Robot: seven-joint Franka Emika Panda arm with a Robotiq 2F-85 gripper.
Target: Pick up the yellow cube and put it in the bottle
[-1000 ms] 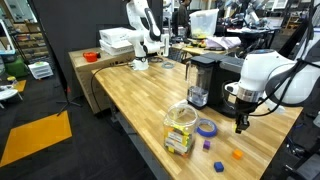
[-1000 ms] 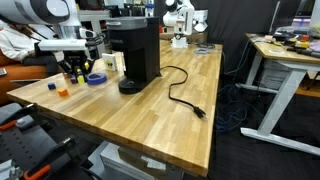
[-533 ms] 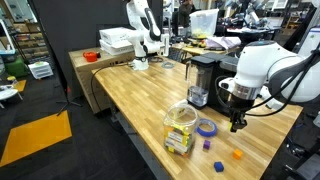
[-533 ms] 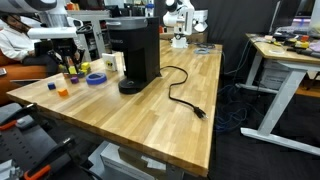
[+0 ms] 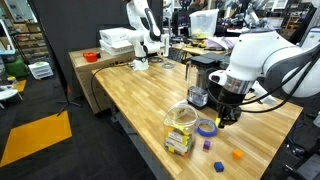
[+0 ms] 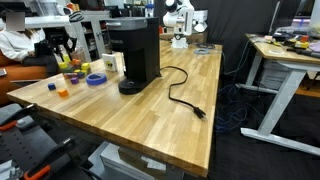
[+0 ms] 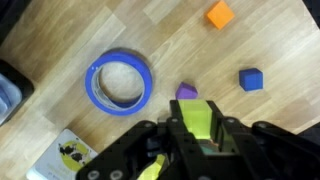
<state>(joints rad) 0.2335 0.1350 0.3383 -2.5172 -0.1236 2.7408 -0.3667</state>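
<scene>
The bottle stands beside the gripper, by the tape ring, so the gripper will next rise, move across over the bottle's opening [image 5: 182, 112] and release the yellow cube.
My gripper [image 7: 197, 138] is shut on the yellow cube [image 7: 197, 115], a bright yellow block held between the fingers in the wrist view. In both exterior views the gripper [image 5: 226, 114] [image 6: 62, 62] hangs above the wooden table, beside a blue tape ring [image 5: 206, 128]. The bottle [image 5: 181, 128], a squat clear jar with yellow-green inside, stands just beside that ring, and its edge shows in the wrist view [image 7: 66, 155]. The cube itself shows as a small bit of yellow at the fingers in the exterior views.
A blue tape ring [image 7: 120, 82], a purple cube [image 7: 187, 91], a blue cube [image 7: 250, 80] and an orange cube [image 7: 220, 15] lie on the table below the gripper. A black coffee maker [image 6: 135, 50] with a trailing cord stands behind. The table edge [image 5: 150, 150] is near the jar.
The arm has swung from beside the orange cube toward the tape ring and the jar, carrying the yellow cube and rising a little.
</scene>
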